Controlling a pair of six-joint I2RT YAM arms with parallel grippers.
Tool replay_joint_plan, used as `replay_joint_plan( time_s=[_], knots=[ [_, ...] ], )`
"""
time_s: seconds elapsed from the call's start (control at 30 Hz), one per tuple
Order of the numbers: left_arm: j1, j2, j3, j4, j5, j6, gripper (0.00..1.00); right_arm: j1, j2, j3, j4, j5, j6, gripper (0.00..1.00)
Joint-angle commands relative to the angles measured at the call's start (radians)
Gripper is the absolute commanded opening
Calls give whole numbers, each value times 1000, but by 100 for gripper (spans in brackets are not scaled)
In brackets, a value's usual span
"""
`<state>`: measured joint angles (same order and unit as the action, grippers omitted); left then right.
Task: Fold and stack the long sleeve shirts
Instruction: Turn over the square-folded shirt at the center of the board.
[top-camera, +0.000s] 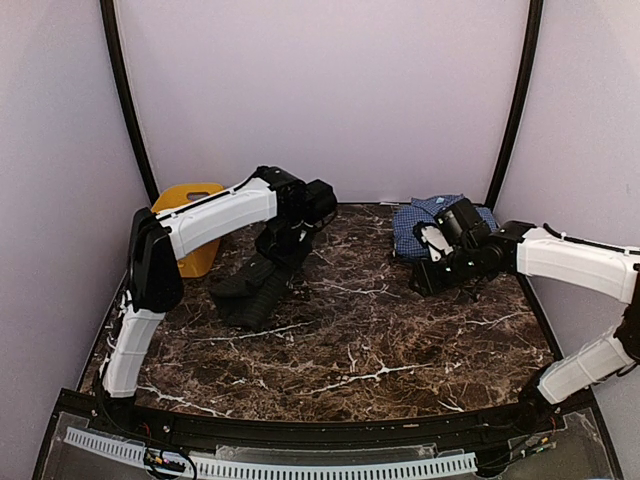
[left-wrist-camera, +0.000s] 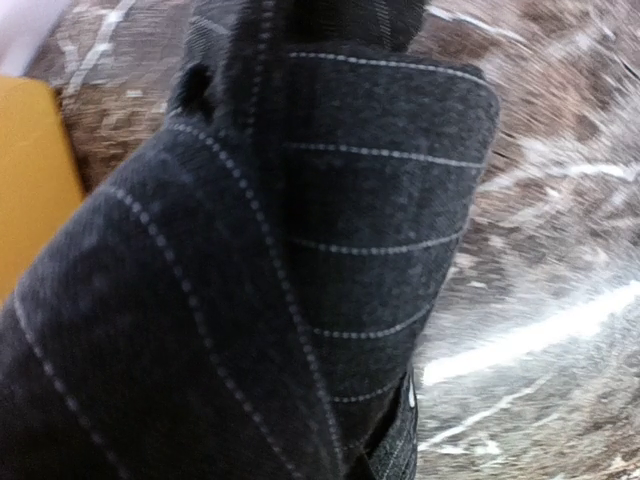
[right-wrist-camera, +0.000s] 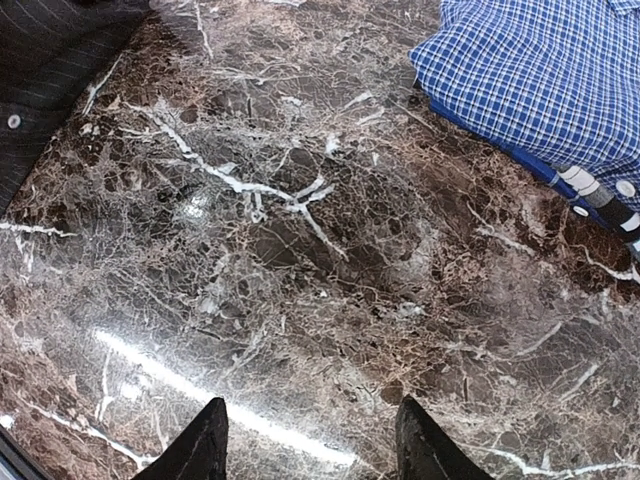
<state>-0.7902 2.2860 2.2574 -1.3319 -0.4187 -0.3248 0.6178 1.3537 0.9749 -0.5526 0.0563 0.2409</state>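
Note:
My left gripper holds the black shirt and will next pull it back and to the right in the top view and release it. The marble is bare that way.
The black pinstriped shirt is bunched and partly lifted off the marble table at the left. My left gripper is shut on its upper part. In the left wrist view the black shirt fills the frame and hides the fingers. The blue checked shirt lies folded at the back right, and the blue shirt shows in the upper right corner of the right wrist view. My right gripper hovers open over bare marble just in front of it, with nothing between its fingers. The right gripper points left and down.
A yellow plastic basket stands at the back left behind the left arm, and the basket shows at the left edge of the left wrist view. Flat white walls surround the marble table's back and sides.

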Motion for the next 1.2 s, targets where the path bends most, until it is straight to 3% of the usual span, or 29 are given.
replay_joint_plan(
  time_s=[0.0, 0.23, 0.43, 0.57, 0.6, 0.83, 1.17],
  knots=[
    [-56, 2, 41, 4, 112, -51, 0, -17, -6, -35, 24, -4, 14, 54],
    [-107, 16, 30, 92, 209, -100, 0, -44, -1, -74, 39, -16, 9, 54],
    [-177, 22, -50, 196, 251, -138, 7, -73, -2, -102, 54, -30, -1, 54],
    [-228, 21, -56, 272, 306, -141, 23, -81, 2, -102, 53, -36, 0, 54],
    [-235, 21, -53, 286, 319, -140, 33, -82, 2, -101, 54, -37, 1, 54],
    [-280, 2, -53, 349, 369, -112, 58, -87, -7, -115, 68, -52, 13, 54],
    [-301, -156, -263, 457, 303, -86, 71, -87, 0, -132, 112, -125, 27, 53]
  ],
)
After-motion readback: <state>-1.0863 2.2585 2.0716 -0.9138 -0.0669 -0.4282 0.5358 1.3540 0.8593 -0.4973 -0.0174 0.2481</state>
